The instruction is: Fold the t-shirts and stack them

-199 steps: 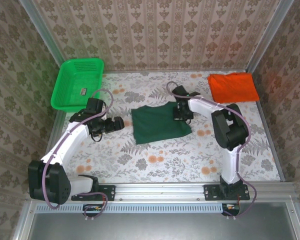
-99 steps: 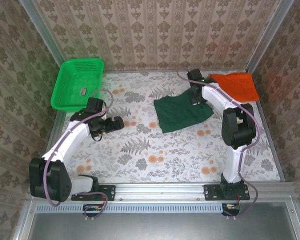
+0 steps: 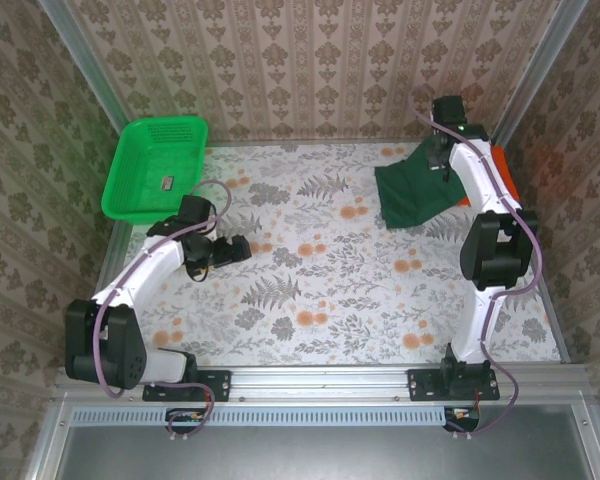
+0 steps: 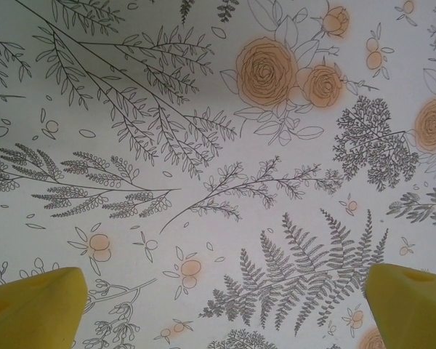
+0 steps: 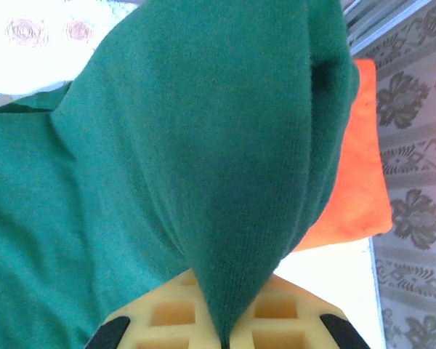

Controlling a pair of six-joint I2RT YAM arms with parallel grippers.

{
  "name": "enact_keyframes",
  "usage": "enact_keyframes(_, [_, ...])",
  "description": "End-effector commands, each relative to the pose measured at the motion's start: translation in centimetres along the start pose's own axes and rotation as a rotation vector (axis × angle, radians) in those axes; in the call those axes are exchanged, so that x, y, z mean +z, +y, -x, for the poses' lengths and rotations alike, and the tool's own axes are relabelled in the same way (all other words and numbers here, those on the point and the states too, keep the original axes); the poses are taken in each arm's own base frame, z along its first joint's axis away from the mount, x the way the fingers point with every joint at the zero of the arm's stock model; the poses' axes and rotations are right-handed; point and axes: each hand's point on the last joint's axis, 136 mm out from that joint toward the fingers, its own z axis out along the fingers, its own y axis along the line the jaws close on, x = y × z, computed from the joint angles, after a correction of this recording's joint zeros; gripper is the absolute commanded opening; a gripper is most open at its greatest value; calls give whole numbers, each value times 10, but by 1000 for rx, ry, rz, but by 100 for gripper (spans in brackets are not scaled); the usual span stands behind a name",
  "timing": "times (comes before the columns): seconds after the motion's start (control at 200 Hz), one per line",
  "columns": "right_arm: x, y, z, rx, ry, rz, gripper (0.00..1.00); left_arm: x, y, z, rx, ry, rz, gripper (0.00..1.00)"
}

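Observation:
The cloth of the dark green t-shirt (image 3: 412,193) still drapes mostly beside the orange t-shirt (image 3: 505,180). My right gripper will next move outward and toward the side, over the orange t-shirt, to release the dark green one.
My right gripper (image 3: 441,152) is shut on a pinch of the folded dark green t-shirt (image 3: 412,193) at the back right of the table. The shirt hangs from it, its lower end draping onto the table. In the right wrist view the green cloth (image 5: 203,145) runs into the shut right gripper (image 5: 225,339), and the orange t-shirt (image 5: 357,174) lies flat beneath it. From above, just a strip of the orange t-shirt (image 3: 505,180) shows past the right arm. My left gripper (image 3: 242,248) hovers open over the bare tablecloth, its yellow fingertips (image 4: 30,309) wide apart with nothing between them.
A bright green mesh basket (image 3: 155,165) stands at the back left with a small dark item (image 3: 166,183) inside. Wallpapered walls close the table at the back and both sides. The flowered tablecloth (image 3: 320,280) is bare across the middle and front.
My right gripper has carried the green t-shirt from the table's middle to the back right, over the orange t-shirt. The left arm has barely moved.

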Motion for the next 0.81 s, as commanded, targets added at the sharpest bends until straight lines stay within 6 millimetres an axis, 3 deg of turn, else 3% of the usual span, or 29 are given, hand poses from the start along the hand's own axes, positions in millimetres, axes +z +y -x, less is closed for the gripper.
enact_keyframes(0.0, [-8,-3,19,-42,-47,7,0,-3,-1,7,7,-3,-3,100])
enact_keyframes(0.395, [-17,-42,47,-43,-110,-46,0,7,3,4,-5,32,9,100])
enact_keyframes(0.8, [6,-94,49,79,-110,-72,0,13,8,-2,-12,70,27,100])
